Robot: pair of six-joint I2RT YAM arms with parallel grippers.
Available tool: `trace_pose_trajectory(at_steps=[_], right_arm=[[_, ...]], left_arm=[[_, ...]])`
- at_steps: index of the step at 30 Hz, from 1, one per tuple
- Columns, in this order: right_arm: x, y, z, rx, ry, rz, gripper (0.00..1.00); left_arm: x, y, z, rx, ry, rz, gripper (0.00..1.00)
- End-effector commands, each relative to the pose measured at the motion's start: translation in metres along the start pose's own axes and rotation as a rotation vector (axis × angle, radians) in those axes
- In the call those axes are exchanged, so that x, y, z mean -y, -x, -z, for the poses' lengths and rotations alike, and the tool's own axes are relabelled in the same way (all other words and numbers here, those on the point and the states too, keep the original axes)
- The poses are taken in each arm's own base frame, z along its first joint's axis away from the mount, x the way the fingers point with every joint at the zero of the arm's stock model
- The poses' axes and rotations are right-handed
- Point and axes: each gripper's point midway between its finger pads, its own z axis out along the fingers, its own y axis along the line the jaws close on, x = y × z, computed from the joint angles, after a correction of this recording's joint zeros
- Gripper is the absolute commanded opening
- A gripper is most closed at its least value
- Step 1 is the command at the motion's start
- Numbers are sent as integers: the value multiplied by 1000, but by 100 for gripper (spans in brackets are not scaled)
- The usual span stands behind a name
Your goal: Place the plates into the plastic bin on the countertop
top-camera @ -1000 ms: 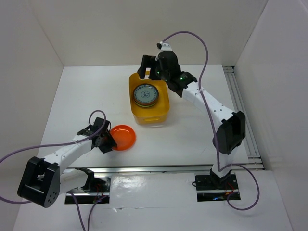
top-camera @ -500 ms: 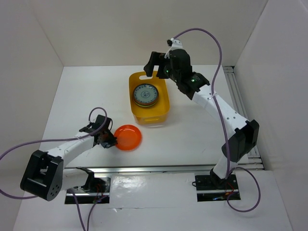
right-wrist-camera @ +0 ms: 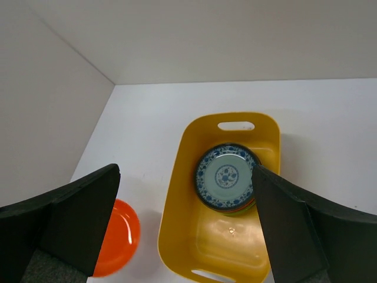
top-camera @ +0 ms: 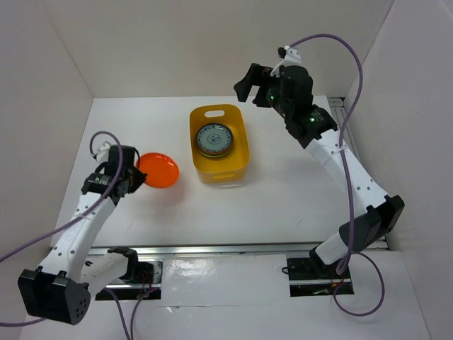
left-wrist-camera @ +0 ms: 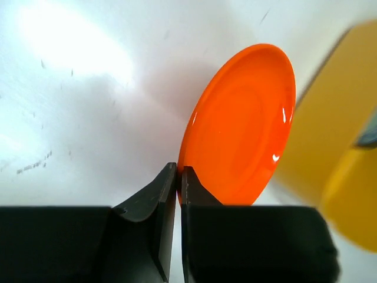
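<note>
I will next swing my left gripper outward over the stack [right-wrist-camera: 227,175] of plates, which lie outward and to its right in the top view, and release the orange plate's rim.
My left gripper [top-camera: 133,177] is shut on the rim of an orange plate [top-camera: 158,169], held above the white countertop [top-camera: 283,191] left of the yellow bin [top-camera: 239,134]. In the left wrist view the fingers [left-wrist-camera: 168,191] pinch the plate's [left-wrist-camera: 241,127] lower edge, with the bin [left-wrist-camera: 330,135] blurred at right. A stack of plates topped by a blue-and-white one [top-camera: 214,139] lies in the bin's far half. My right gripper [top-camera: 249,85] is open and empty, high above the bin's back right. Its view shows the bin [right-wrist-camera: 177,200], the stack [right-wrist-camera: 227,175] and the orange plate [right-wrist-camera: 115,247].
White walls enclose the countertop on the left, back and right. A metal rail [top-camera: 354,152] runs along the right side. Purple cables loop from both arms.
My left gripper has lifted the orange plate off the table and carried it up and to the left. My right arm has risen and drawn back to the right, away from the bin.
</note>
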Motion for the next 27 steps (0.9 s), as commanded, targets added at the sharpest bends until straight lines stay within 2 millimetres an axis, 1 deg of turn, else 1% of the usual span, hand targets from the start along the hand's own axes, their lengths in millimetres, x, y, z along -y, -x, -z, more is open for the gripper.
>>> trace_pose_trajectory(at_steps=[1,2,3,4,5,6,7,8,9,10,11,12,13,14,15,16,17,18,19,20,21,22,23,25,26,27], right_arm=[[10,13,14,23,-20,3,100],[12,18,18,34,-19,1,100],[20,19,18,32,-37,-1,100],[20,19,18,32,-37,-1,100],[26,27,21,46,-45,-5,100],[32,26,21,39,-59,-6,100],[34,31,25,51,-63,-8,100],[39,35,29,55,-71,-10,100],[46,32,27,49,-86,-12,100],[48,32,30,49,-82,-13,100],[55,32,33,49,-92,-16,100],[61,31,33,45,-106,-18,100],[65,28,35,39,-107,-20,100],[70,26,35,34,-119,-22,100],[72,31,39,45,-117,-24,100],[72,26,41,28,-112,-25,100],[81,24,41,23,-130,-29,100],[84,25,41,24,-132,-31,100],[84,24,44,25,-131,-22,100],[90,21,43,17,-144,-24,100],[88,24,46,26,-141,-23,100],[91,18,45,12,-147,-25,100],[96,13,44,0,-152,-28,100],[94,10,46,-7,-144,-38,100],[94,10,46,-7,-144,-38,100],[97,5,45,-17,-148,-39,100]], left_arm=[[4,54,21,134,45,2,0],[18,70,30,166,7,-9,0],[27,76,32,179,-22,-21,0],[39,84,36,203,-69,-36,0],[67,97,45,233,-187,-90,0],[79,103,48,244,-221,-104,0],[90,109,50,254,-249,-119,0],[106,105,43,219,-286,-158,0],[123,113,48,238,-332,-199,0],[138,121,48,255,-369,-208,0],[151,115,36,222,-385,-252,0],[169,119,41,231,-426,-257,0],[179,124,39,241,-445,-267,0],[192,123,37,235,-470,-276,0],[211,119,30,217,-507,-322,0],[222,119,25,213,-515,-329,0],[230,118,17,199,-520,-348,0],[244,108,13,171,-546,-381,0],[259,104,-5,147,-534,-406,0],[268,97,-12,125,-550,-439,0],[277,89,-19,110,-554,-452,0],[288,89,-21,112,-566,-456,0],[288,80,-44,83,-538,-474,0],[297,68,-56,60,-537,-491,0],[305,72,-57,74,-547,-497,0],[304,62,-71,49,-517,-509,0]])
